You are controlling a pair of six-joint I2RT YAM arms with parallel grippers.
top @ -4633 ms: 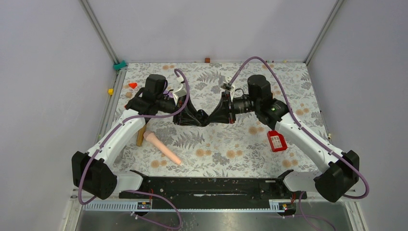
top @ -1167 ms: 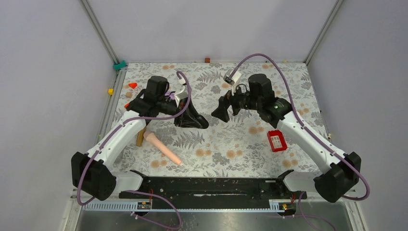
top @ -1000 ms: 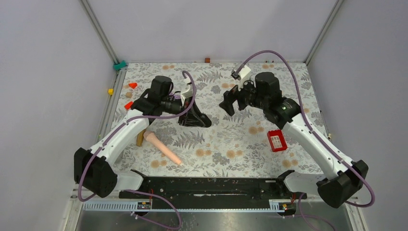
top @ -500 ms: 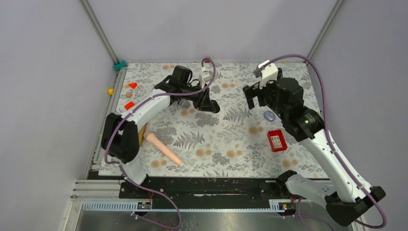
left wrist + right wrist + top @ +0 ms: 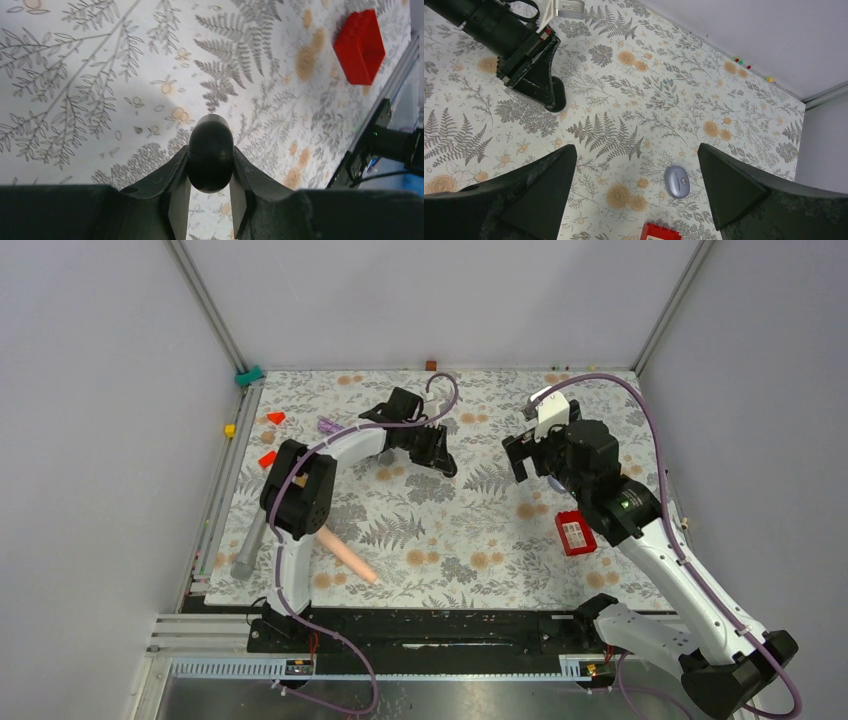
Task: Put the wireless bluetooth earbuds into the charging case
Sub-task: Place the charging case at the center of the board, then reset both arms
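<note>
The glossy black egg-shaped (image 5: 450,472) (image 5: 211,144) thing goes down slightly next, and my left gripper opens to leave it there, since the patterned cloth beneath is clear.
My left gripper (image 5: 210,150) is shut on a glossy black egg-shaped thing (image 5: 210,162) with a seam across it, which looks like a shut charging case. In the top view this gripper (image 5: 440,462) reaches low over the far middle of the table. In the right wrist view its tip (image 5: 555,100) is at the cloth. My right gripper (image 5: 635,150) hangs wide open and holds nothing. In the top view it (image 5: 520,455) is to the right of the left one. A lavender oval charging case (image 5: 676,181), shut, lies on the cloth below it. No earbuds show in any view.
A red box (image 5: 575,532) lies right of centre, near the lavender case (image 5: 659,232). A beige cylinder (image 5: 345,555) and a grey tube (image 5: 245,550) lie at the left. Two small red blocks (image 5: 275,417) and a small purple piece (image 5: 328,426) sit at the far left.
The two grippers, close together mid-table earlier, have parted. The left arm has come down toward the table with the black thing. The right arm has risen and drawn right, uncovering the lavender case.
</note>
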